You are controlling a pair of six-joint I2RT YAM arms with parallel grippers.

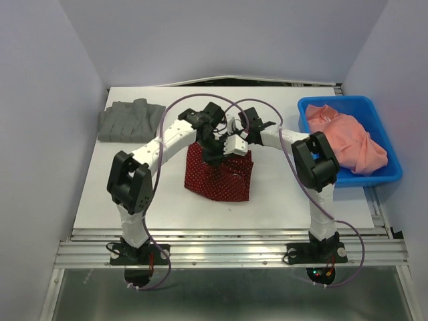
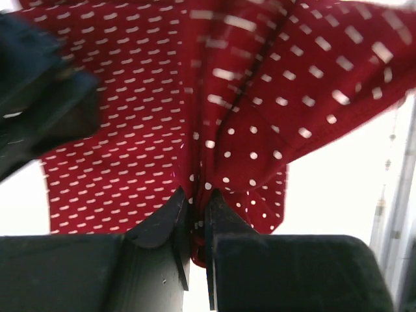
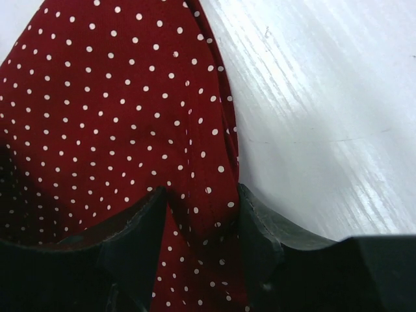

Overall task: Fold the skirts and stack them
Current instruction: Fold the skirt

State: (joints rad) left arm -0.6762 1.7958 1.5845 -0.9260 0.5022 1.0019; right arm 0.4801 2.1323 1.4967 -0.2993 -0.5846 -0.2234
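Note:
My left gripper holds the pinched fold. It should next move the fold away from my base, toward the skirt's far side (image 1: pixel 225 142) (image 2: pixel 75 159) beside my right gripper.
The dark red polka-dot skirt (image 1: pixel 221 177) lies mid-table with its far edge lifted. My left gripper (image 1: pixel 215 148) is shut on a pinched fold of that edge, and the cloth (image 2: pixel 130 149) spreads away from the fingertips (image 2: pixel 198 195). Right beside it, my right gripper (image 1: pixel 235 144) has its jaws pressed against both sides of a thick fold at the skirt's edge (image 3: pixel 195 130), the cloth filling the gap (image 3: pixel 201 192). The plain grey skirt (image 1: pixel 130 120) sits folded at the far left corner, away from both grippers.
A blue bin (image 1: pixel 348 101) at the far right holds crumpled pink cloth (image 1: pixel 351 144). White tabletop (image 3: pixel 325 130) shows just right of the red skirt's edge. Walls close in on both sides of the table.

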